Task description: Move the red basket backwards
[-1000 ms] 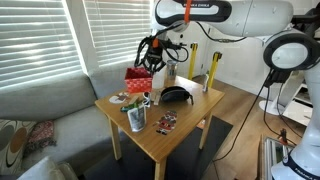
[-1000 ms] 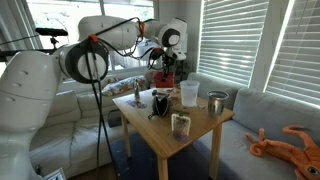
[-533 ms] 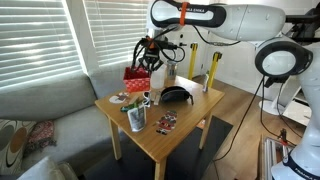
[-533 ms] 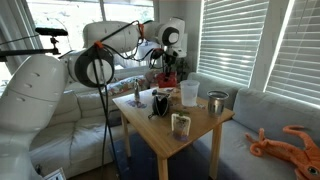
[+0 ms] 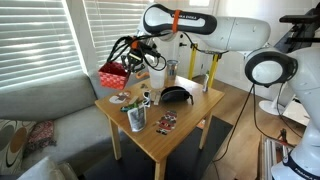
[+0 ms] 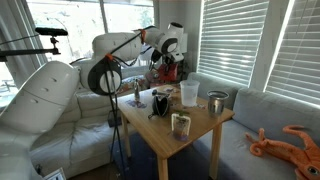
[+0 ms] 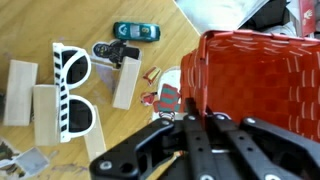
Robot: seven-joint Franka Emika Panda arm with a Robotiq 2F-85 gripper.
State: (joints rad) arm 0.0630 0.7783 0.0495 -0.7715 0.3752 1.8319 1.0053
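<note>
The basket still hangs in the air, so it goes down and in over the table next, and my gripper releases it on the tabletop corner by the couch.
The red basket has mesh sides and hangs tilted in the air over the table's far left corner, clear of the tabletop. My gripper is shut on the basket's wall. In the wrist view the basket fills the right side, and the fingers pinch its near wall. In an exterior view the gripper and a bit of the basket show behind the table.
The wooden table holds a black rounded object, a metal cup, a clear cup and cards. Below the wrist lie white sunglasses, a toy car and wooden blocks. A grey couch stands beside the table.
The gripper has carried the red basket away from the table's back edge, out over the corner toward the couch, and the basket now tilts.
</note>
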